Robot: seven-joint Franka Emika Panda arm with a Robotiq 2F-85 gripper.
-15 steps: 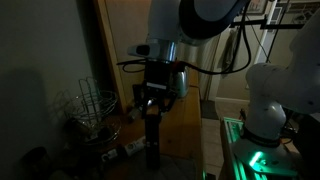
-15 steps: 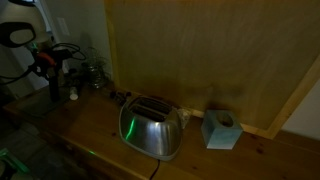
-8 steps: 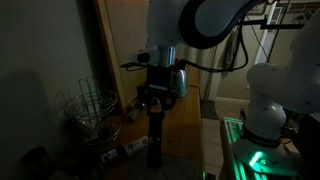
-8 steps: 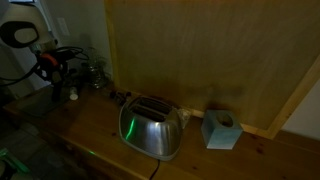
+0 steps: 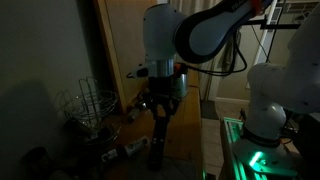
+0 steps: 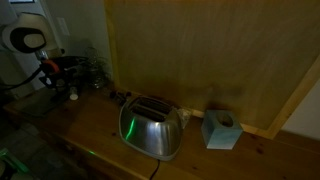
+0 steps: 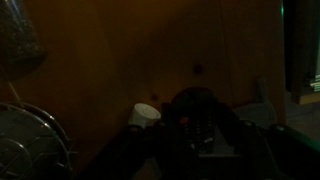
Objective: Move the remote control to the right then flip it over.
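Observation:
My gripper should move down next toward the side of the toaster, because the bare tabletop (image 5: 171, 142) beside the remote is below. The remote's upper end is still raised and needs to come down before the release.
The scene is very dim. In an exterior view my gripper (image 5: 158, 108) points down over the wooden table, shut on the upper end of the remote control (image 5: 157, 138). The remote is a slim dark bar hanging nearly upright, slightly tilted, with its lower end close to the tabletop. In the other exterior view the gripper (image 6: 57, 74) is at the far left, and the remote cannot be made out there. In the wrist view a dark shape (image 7: 196, 122) sits between the jaws, with faint detail visible.
A wire basket (image 5: 88, 108) stands left of the gripper. A slim item with a pale end (image 5: 128, 148) lies on the table beside the remote. A shiny toaster (image 6: 152, 127) and a teal box (image 6: 219, 130) stand further along. A wooden wall panel (image 6: 200, 50) is behind.
The arm has moved lower and sideways. The remote has shifted slightly right and now hangs tilted. The gripper stays shut on it.

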